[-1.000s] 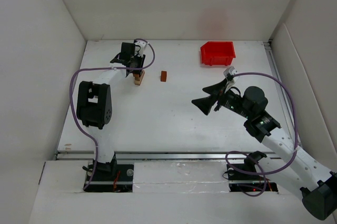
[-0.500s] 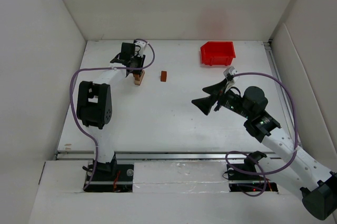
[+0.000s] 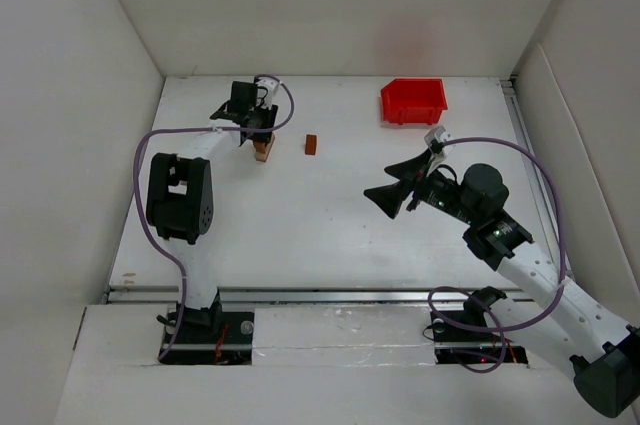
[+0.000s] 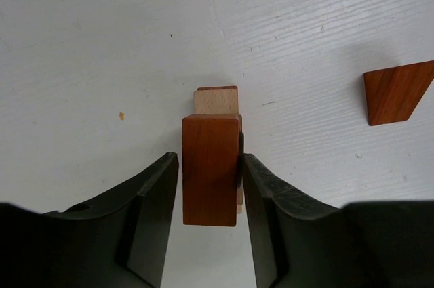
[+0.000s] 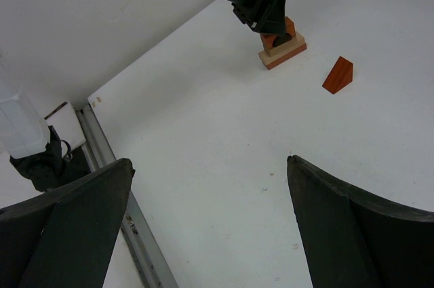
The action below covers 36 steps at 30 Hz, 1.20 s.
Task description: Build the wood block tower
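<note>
My right gripper will next move outward and to the left in the top view, then go down around the loose wedge block (image 3: 310, 145) (image 5: 338, 75), because the wedge block lies off the tower.
The tower (image 3: 263, 149) is a small stack at the back left: a tan block (image 4: 215, 101) with a reddish-brown block (image 4: 210, 173) on top. It also shows in the right wrist view (image 5: 282, 49). My left gripper (image 4: 209, 159) straddles the top block, with a thin gap showing only on the left side of it. It appears from above (image 3: 257, 133) left over the stack. A loose reddish-brown wedge block (image 3: 311, 145) lies to the tower's right, also seen by the left wrist camera (image 4: 396, 93) and the right wrist camera (image 5: 338, 75). My right gripper (image 3: 388, 185) is wide open and empty above mid-table (image 5: 209, 162).
A red plastic bin (image 3: 413, 101) stands at the back right. White walls enclose the table on the left, back and right. A metal rail (image 5: 112, 179) runs along the near edge.
</note>
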### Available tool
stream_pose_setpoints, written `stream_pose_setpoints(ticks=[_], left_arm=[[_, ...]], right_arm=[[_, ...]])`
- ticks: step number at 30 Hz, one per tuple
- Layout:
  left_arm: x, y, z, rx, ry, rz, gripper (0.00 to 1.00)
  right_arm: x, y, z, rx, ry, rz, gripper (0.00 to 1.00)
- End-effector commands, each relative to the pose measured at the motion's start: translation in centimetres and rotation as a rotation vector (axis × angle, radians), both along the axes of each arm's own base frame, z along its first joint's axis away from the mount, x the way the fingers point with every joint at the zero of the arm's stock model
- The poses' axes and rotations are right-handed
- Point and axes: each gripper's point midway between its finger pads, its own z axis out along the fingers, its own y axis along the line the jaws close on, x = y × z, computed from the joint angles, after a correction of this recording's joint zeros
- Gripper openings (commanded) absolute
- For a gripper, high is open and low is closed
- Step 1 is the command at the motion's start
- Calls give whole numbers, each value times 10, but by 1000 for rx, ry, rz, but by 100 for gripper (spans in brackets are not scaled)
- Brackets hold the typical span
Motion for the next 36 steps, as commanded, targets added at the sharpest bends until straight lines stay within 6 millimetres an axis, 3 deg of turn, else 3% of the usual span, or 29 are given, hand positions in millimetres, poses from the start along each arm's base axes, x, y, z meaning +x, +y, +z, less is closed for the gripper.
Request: stream_pose_setpoints(ticks=[1, 8, 14, 17, 20, 23, 25, 28, 30, 32, 33, 34, 36], left_arm=[[7, 0, 20, -4, -36, 16, 40], [7, -2, 30, -17, -55, 12, 54], [7, -7, 51, -55, -96, 6, 69], [7, -12, 74, -88, -142, -7, 77], [2, -17, 108, -124, -204, -36, 99], [-8, -29, 150, -180, -253, -101, 99], [-12, -30, 164, -210, -251, -86, 99], [-18, -42, 206, -350, -291, -55, 99], [-29, -52, 241, -455, -332, -75, 99], [-40, -59, 257, -504, -353, -140, 99], [-53, -67, 280, -575, -392, -219, 98], [-61, -71, 273, -621, -367, -250, 92], [-72, -74, 287, -688, -371, -282, 93]], right_arm=[[-3, 4, 15, 27, -68, 22, 100], [-3, 4, 14, 26, -63, 26, 100], [-2, 5, 14, 25, -65, 26, 100], [-1, 5, 12, 21, -61, 22, 100], [3, 3, 10, 18, -58, -4, 100], [15, -4, 6, 12, -26, -83, 100], [24, -10, -2, -16, 14, -142, 100], [36, -21, -7, -36, 38, -234, 100], [40, -27, -8, -38, 41, -280, 100], [44, -31, -11, -35, 49, -315, 100], [46, -33, -13, -37, 56, -328, 100], [48, -33, -15, -39, 59, -339, 100], [54, -32, -24, -47, 92, -364, 100]])
